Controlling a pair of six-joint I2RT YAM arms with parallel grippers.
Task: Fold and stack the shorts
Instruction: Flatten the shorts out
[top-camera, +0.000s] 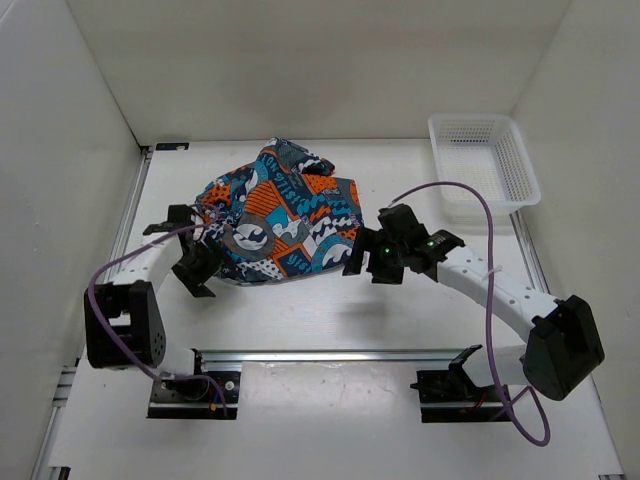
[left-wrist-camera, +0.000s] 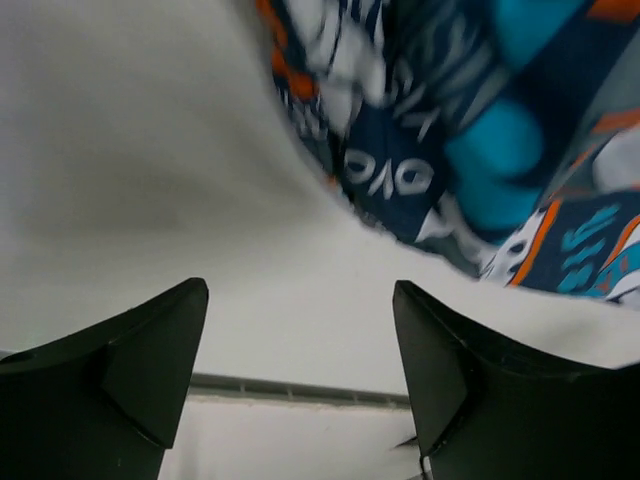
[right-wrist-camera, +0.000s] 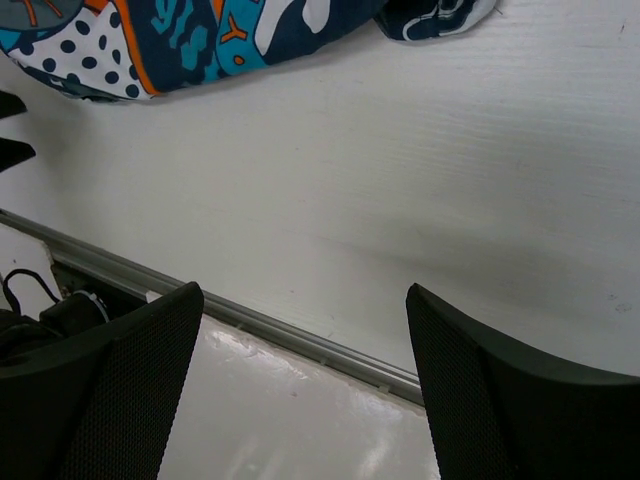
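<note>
The robot's open fingers still have only bare table between them, so the left gripper should next go down and reach outward onto the rumpled near edge of the shorts (left-wrist-camera: 325, 165).
The shorts (top-camera: 278, 212) lie in a rumpled heap on the white table, with a patchwork print of blue, teal, orange, white and black. My left gripper (top-camera: 193, 275) is open and empty at the heap's near left edge. Its wrist view shows the cloth (left-wrist-camera: 480, 130) ahead at the upper right. My right gripper (top-camera: 362, 262) is open and empty at the heap's near right edge. Its wrist view shows the cloth's edge (right-wrist-camera: 200, 40) along the top.
A white plastic mesh basket (top-camera: 484, 168) stands at the back right. White walls enclose the table on the left, back and right. A metal rail (top-camera: 330, 355) runs across the near side between the arm bases.
</note>
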